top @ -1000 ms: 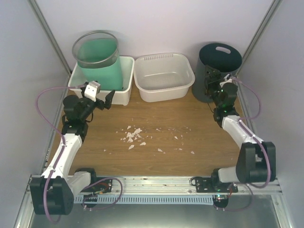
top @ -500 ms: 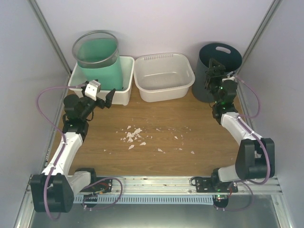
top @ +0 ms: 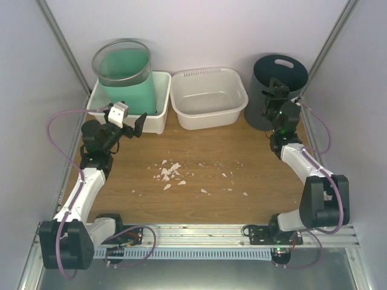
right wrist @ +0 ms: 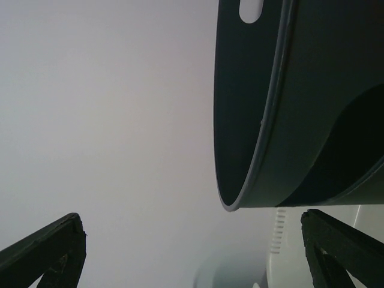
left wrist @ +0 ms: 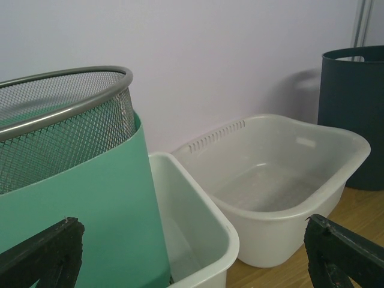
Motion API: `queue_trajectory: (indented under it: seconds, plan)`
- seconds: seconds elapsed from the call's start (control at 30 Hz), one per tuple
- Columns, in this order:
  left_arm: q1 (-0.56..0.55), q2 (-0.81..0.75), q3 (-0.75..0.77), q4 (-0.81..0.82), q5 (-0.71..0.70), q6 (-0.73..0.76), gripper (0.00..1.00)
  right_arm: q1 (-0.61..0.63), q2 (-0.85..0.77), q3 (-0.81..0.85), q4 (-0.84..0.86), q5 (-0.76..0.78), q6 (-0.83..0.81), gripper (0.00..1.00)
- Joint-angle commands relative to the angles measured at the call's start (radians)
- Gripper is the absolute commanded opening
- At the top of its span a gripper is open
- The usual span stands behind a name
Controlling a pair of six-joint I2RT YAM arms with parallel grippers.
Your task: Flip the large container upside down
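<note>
My right gripper eases outward onto the large container's near rim (right wrist: 258,159) next, since the rim lines up between its open fingers but still sits ahead of them.
The large dark container (top: 279,74) stands upright at the back right of the table, open end up, with a handle slot near its rim. My right gripper (top: 274,96) is open, up against the container's near left wall just below the rim, holding nothing. In the right wrist view the container's rim and outer wall (right wrist: 300,108) fill the upper right, and the open gripper (right wrist: 192,225) has the rim's edge above its fingers. My left gripper (top: 129,119) is open and empty at the back left. The container also shows at the right in the left wrist view (left wrist: 354,114).
A white tub (top: 158,112) at the back left holds a green bin (top: 124,84) with a wire mesh basket (left wrist: 60,120) in it. A white basin (top: 208,96) stands at the back middle. White crumbs (top: 170,172) lie on the wooden table. Walls stand close on both sides.
My right gripper has risen a little and turned along the dark container's wall toward its rim. The left arm has barely moved.
</note>
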Motion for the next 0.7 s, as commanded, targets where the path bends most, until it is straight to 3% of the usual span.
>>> queue_trajectory:
  seconds: [0.0,0.53,0.6,0.67]
  plan:
    - [-0.005,0.011,-0.007,0.065,-0.013,0.004,0.99,-0.011,0.042,0.039,0.014,0.046,0.019,0.97]
    - [-0.006,0.016,-0.015,0.047,-0.028,0.041,0.99,-0.033,0.263,0.242,0.105,0.028,0.020,0.94]
    - [-0.006,0.016,-0.019,0.044,-0.030,0.044,0.99,-0.037,0.283,0.253,0.135,0.032,0.019,0.86]
    - [-0.006,0.019,-0.022,0.044,-0.031,0.045,0.99,-0.040,0.298,0.262,0.165,0.028,0.009,0.69]
